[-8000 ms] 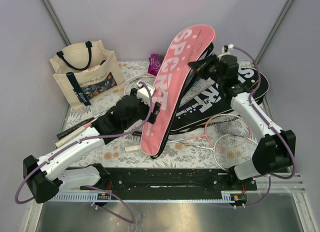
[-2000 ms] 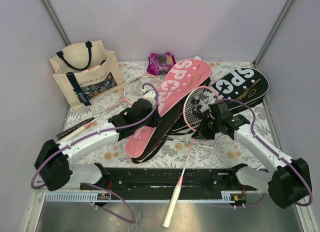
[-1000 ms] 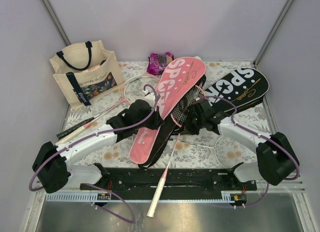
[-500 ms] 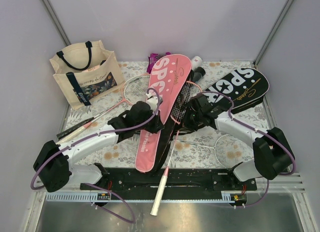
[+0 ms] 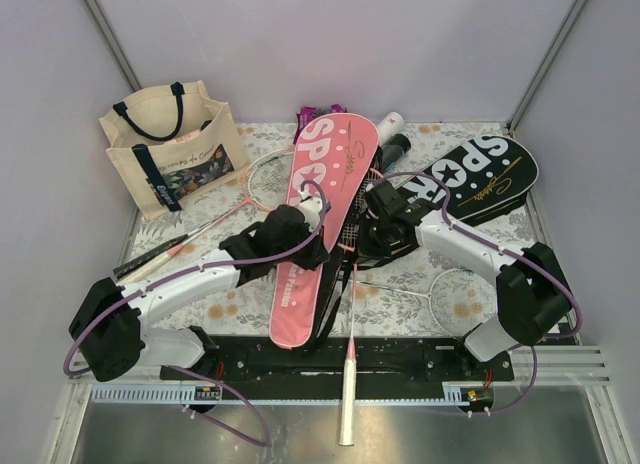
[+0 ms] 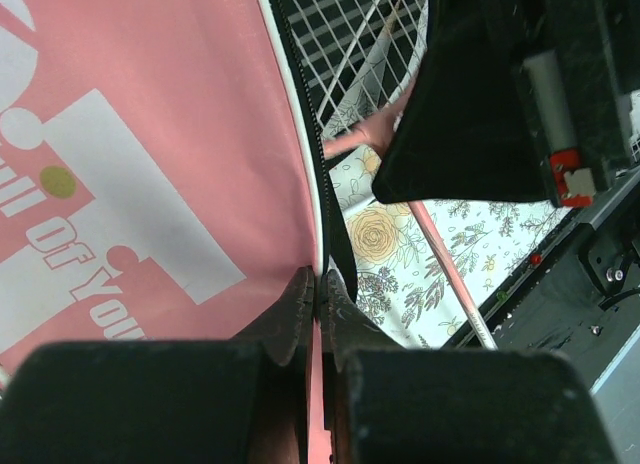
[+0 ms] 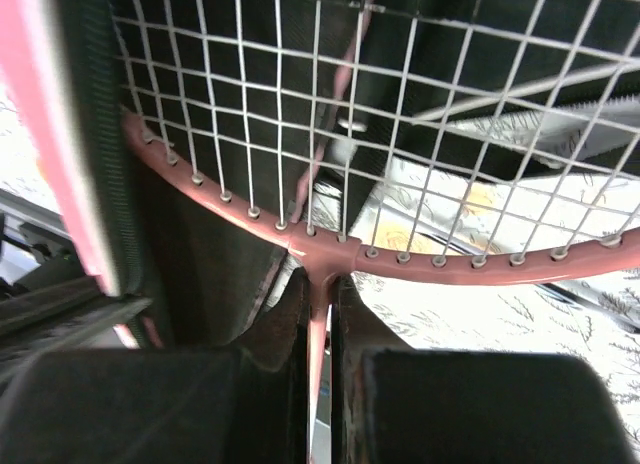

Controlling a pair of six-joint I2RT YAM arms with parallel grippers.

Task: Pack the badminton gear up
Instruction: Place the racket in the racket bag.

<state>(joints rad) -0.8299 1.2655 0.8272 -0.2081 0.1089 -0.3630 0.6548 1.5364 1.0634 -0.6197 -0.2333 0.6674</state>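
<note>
The right gripper pushes its racket outward toward the pink cover's far end (image 5: 343,141) next and releases it, since the racket's handle still overhangs the bar.
The pink "SPORT" cover (image 5: 325,209) lies down the middle of the table, its black zip edge gaping on the right side. My left gripper (image 5: 318,248) is shut on the rim of the cover's pink top flap (image 6: 150,164), fingertips pinching it (image 6: 322,284). My right gripper (image 5: 363,239) is shut on the pink racket's shaft just under the throat (image 7: 320,284). The racket's strung head (image 7: 400,114) sits partly inside the cover's opening. Its shaft (image 5: 352,314) runs toward the near edge, white handle (image 5: 347,409) hanging past the base rail.
A black "SPORT" cover (image 5: 480,179) lies at the back right, a white and a black tube (image 5: 392,129) behind the pink cover. A white racket (image 5: 455,284) lies right, another racket (image 5: 265,179) left. Canvas tote (image 5: 170,149) stands back left; snack packet (image 5: 308,112) behind.
The pink cover has swung to lie more lengthwise, and the racket has turned with its handle now pointing straight at the near edge, its head deeper in the cover's opening. My left gripper has stayed shut on the cover.
</note>
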